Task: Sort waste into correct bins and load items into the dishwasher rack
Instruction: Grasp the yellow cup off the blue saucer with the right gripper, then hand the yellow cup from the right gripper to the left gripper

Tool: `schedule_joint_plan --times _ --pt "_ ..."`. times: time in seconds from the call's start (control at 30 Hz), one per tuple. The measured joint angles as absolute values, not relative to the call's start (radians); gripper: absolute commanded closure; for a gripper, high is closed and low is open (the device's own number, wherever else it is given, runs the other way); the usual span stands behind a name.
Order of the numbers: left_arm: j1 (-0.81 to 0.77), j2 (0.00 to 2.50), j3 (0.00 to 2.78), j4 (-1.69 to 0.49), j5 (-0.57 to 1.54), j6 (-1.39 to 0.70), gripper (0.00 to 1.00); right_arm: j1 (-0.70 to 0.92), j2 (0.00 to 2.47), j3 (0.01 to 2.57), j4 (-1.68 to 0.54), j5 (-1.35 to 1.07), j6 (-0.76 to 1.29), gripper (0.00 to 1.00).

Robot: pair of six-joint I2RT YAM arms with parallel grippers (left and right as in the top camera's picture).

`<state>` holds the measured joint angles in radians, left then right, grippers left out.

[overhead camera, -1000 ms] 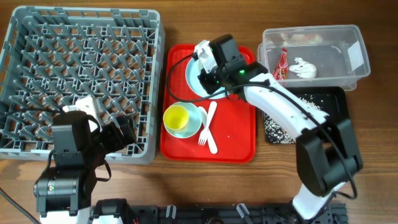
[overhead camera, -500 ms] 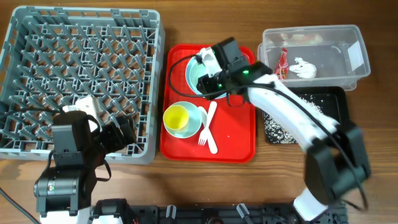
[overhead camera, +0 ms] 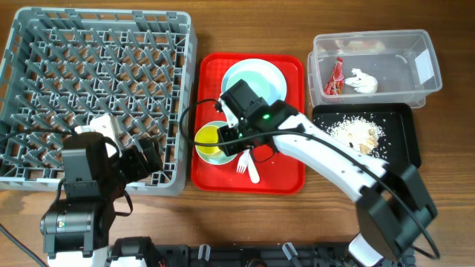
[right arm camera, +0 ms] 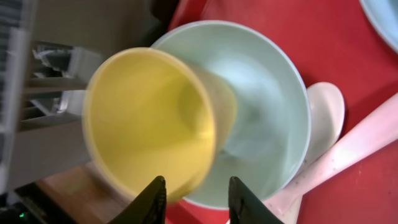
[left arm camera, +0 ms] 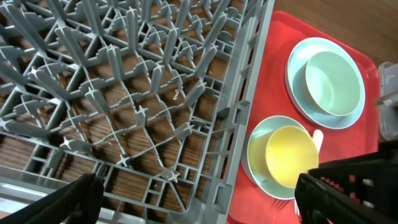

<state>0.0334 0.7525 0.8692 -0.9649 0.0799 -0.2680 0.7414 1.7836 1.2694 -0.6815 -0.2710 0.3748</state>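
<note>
My left gripper should move and turn to the right in the overhead view next and close around the yellow cup's body (overhead camera: 207,136) (left arm camera: 262,155), because my right gripper is at the cup's rim.
The yellow cup (overhead camera: 209,139) stands in a light blue bowl (overhead camera: 231,152) at the front left of the red tray (overhead camera: 286,167). My right gripper (overhead camera: 227,143) hovers over the cup's rim. In the right wrist view its fingers are apart, with the cup (right arm camera: 149,118) and bowl (right arm camera: 261,106) under the gripper (right arm camera: 196,199); it is open and holds nothing. A second bowl sits on the light blue plate (overhead camera: 254,80). The fork and spoon (overhead camera: 250,165) lie beside the cup. My left gripper (overhead camera: 145,157) is wide open over the dishwasher rack's (overhead camera: 104,15) front edge.
The clear tub (overhead camera: 427,70) at back right holds the red-and-white wrapper (overhead camera: 335,76) and the white tissue (overhead camera: 364,80). In front of it the black tray (overhead camera: 404,148) holds pale rice scraps (overhead camera: 356,132). The rack (left arm camera: 249,93) floor shows only pegs.
My right arm has swung from the plate at the back of the red tray to the yellow cup at its front left, and its jaws are closing. The left arm has not moved.
</note>
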Motion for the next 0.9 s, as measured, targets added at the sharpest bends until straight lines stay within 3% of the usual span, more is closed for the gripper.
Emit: schedule_joint_plan --times 0.07,0.1,0.2,0.4,0.6,0.8,0.9 --pt "0.033 0.752 0.869 -0.965 0.080 -0.268 0.00 0.742 1.818 1.268 -0.670 -0.257 0.402 0.80" --pt "0.033 0.752 0.869 -0.965 0.080 -0.268 0.00 0.742 1.833 1.268 -0.666 -0.253 0.414 0.89" --pt "0.033 0.752 0.869 -0.965 0.080 -0.268 0.00 0.742 1.856 1.266 -0.657 -0.242 0.445 0.95" --pt "0.033 0.752 0.869 -0.965 0.080 -0.268 0.00 0.714 1.849 1.290 -0.676 -0.241 0.452 0.96" --pt "0.033 0.752 0.869 -0.950 0.121 -0.280 0.00 0.527 1.583 1.302 -0.745 -0.241 0.445 0.96" --pt "0.033 0.821 0.869 -0.815 0.428 -0.337 0.00 0.352 1.474 1.322 -0.808 -0.542 0.358 0.96" --pt "0.024 0.939 0.871 -0.669 0.687 -0.361 0.00 0.323 1.475 1.322 -0.791 -0.743 0.323 0.96"
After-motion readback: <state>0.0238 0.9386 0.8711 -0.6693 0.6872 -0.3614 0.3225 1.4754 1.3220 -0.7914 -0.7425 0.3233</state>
